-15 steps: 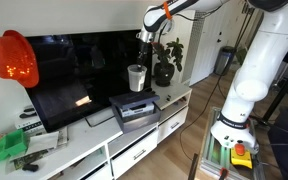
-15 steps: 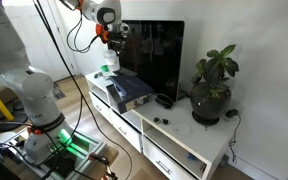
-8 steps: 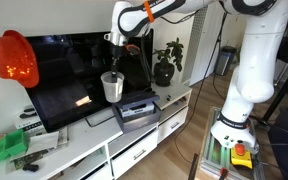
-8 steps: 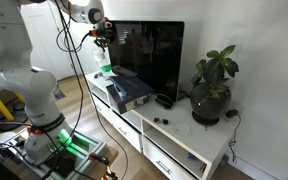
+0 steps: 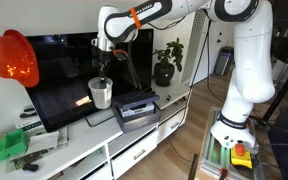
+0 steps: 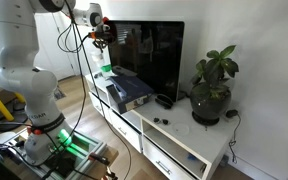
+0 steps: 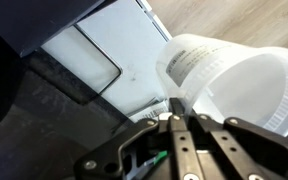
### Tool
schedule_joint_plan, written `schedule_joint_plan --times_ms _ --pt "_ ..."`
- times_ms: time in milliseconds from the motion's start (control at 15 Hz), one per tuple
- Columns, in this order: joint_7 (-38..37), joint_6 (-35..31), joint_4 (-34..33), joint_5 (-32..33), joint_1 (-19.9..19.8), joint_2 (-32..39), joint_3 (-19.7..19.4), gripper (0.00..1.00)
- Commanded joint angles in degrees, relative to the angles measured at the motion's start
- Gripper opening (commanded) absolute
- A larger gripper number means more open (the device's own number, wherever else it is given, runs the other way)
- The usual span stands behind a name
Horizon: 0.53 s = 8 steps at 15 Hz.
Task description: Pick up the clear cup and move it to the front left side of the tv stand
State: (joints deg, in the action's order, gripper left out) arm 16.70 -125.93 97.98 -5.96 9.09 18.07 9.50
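Note:
The gripper will move down toward the green items next, because the bare top of the stand beside the papers is below it and has room for letting go of the cup (image 5: 102,93).
The clear cup (image 5: 102,93) is a whitish see-through tumbler held in the air in front of the television, above the white tv stand (image 5: 134,138). My gripper (image 5: 103,72) is shut on its rim from above. In the wrist view the cup (image 7: 234,85) fills the right side, its wall pinched between my fingers (image 7: 177,108). In an exterior view my gripper (image 6: 102,38) hangs at the television's far edge above the tv stand (image 6: 174,145); the cup is hard to make out there.
A big black television (image 5: 69,70) stands on the stand. A grey box-shaped device (image 5: 136,108) lies in front of it. A potted plant (image 5: 165,62) stands at one end. Green items (image 5: 9,147) and papers lie at the opposite end. An orange hat (image 5: 12,58) hangs above.
My gripper has carried the cup along the front of the television, away from the plant and the grey device, and somewhat lower.

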Motion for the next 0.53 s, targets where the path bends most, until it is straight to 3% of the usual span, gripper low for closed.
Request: schedule_joint_plan --times_ms 0,133,333,467 --pt "-0.23 0.17 -0.17 0.27 -0.49 -0.08 0.56 0.04" --pt "-0.23 0.17 -0.09 0.26 -0.48 -0.27 0.56 0.01" --pt "4.83 -1.15 -7.96 -0.47 0.75 7.51 2.99 0.01" --pt "3.53 -1.77 -13.52 0.26 2.00 12.70 3.81 0.01"
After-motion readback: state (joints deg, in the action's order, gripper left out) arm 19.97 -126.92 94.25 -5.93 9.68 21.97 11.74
